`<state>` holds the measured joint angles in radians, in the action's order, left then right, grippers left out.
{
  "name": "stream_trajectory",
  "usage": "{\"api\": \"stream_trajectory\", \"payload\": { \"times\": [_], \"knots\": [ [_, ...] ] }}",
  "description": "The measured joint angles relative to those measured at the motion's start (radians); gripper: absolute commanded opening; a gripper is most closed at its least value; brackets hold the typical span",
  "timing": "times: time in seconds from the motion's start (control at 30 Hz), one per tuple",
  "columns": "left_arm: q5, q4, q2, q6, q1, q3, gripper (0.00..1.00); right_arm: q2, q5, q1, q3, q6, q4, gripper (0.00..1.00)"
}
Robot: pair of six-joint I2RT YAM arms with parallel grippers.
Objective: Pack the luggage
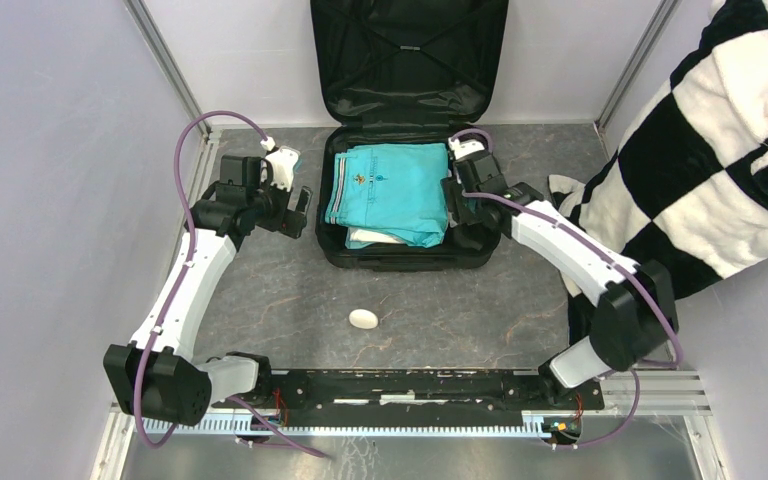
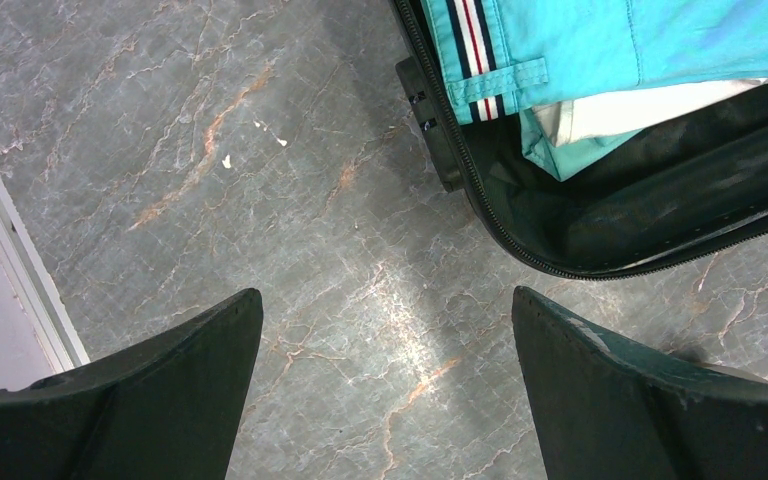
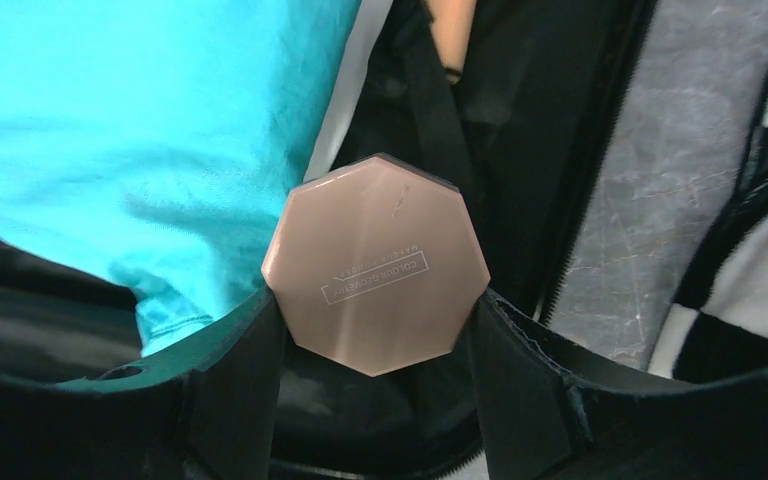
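My right gripper brings the compact (image 3: 375, 270) down toward the black lining beside the teal clothes and releases it next, since that open part lies below my gripper.
The luggage (image 1: 400, 255) lies open at the back of the table, its lid (image 1: 410, 60) upright against the wall. Folded teal clothes (image 1: 385, 190) fill its left part and show in the left wrist view (image 2: 600, 40). My right gripper (image 3: 375, 325) hangs over the luggage's right side, shut on a rose-gold octagonal compact (image 3: 375, 270) above the black lining (image 3: 520, 120). My left gripper (image 2: 385, 330) is open and empty over bare table, left of the luggage's rim (image 2: 520, 250). A small white oval object (image 1: 363, 319) lies on the table in front of the luggage.
A black-and-white checkered blanket (image 1: 720, 150) hangs at the right, reaching the table beside the luggage. Walls and metal frame posts (image 1: 165, 60) enclose the table. The table (image 1: 260, 300) is grey marble-patterned.
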<state>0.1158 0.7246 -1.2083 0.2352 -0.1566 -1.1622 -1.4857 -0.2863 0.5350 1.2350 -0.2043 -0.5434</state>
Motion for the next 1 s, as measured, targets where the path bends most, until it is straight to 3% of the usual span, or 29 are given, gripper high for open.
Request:
{"api": "stream_trajectory", "payload": {
  "times": [0.33, 0.6, 0.8, 1.0],
  "knots": [
    [0.0, -0.002, 0.016, 0.0, 0.0, 0.024, 1.0, -0.186, 0.006, -0.045, -0.005, -0.008, 0.035, 0.39],
    [0.0, -0.002, 0.017, 0.0, 0.0, 0.037, 1.0, -0.248, 0.011, -0.066, -0.007, -0.027, 0.064, 0.84],
    [0.0, -0.002, 0.018, 0.0, 0.0, 0.038, 1.0, -0.224, 0.035, -0.066, -0.012, -0.038, 0.061, 0.98],
    [0.001, -0.002, 0.018, 0.0, 0.0, 0.038, 1.0, -0.083, 0.065, -0.052, -0.013, -0.042, 0.056, 0.98]
  ]
}}
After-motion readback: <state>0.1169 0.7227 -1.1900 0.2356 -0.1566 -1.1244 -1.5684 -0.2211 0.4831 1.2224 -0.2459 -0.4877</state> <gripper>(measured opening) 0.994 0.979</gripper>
